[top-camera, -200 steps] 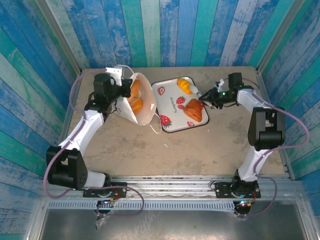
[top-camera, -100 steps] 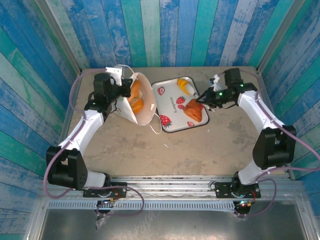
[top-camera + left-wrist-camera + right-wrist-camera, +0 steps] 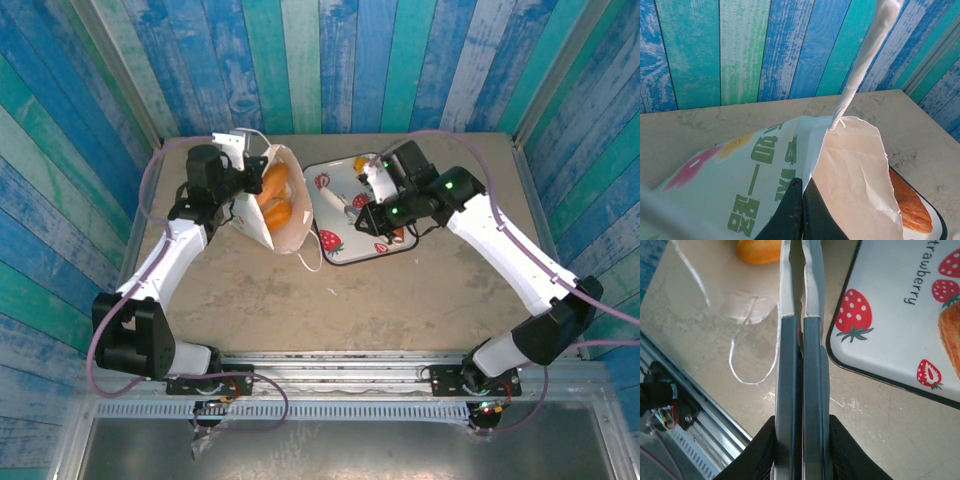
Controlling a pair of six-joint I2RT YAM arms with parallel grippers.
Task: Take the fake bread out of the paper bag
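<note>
My right gripper carries the metal tongs toward the bag's opening [image 3: 749,286] across the tray next and loosens just enough to let them spread, since their arms are squeezed shut.
The white paper bag [image 3: 283,228] lies tilted at the table's back left with its mouth open. Two orange pieces of fake bread [image 3: 277,213] show inside it. My left gripper [image 3: 241,183] is shut on the bag's upper rim; in the left wrist view its fingertips [image 3: 802,197] pinch the paper edge of the bag [image 3: 850,170]. My right gripper [image 3: 366,213] reaches over the tray and is shut on metal tongs [image 3: 800,285]. The tong arms are squeezed together and point at an orange bread [image 3: 759,250] ahead.
A strawberry-print tray [image 3: 335,185] sits right of the bag, with a yellow pastry [image 3: 362,161] at its far edge and a croissant [image 3: 952,325] on it. The bag's loop handle [image 3: 752,357] lies on the table beside the tongs. Blue plank walls surround the table.
My right arm has swung left from the tray's right side across the tray toward the bag, and the tongs have closed. The left arm and bag have stayed put.
</note>
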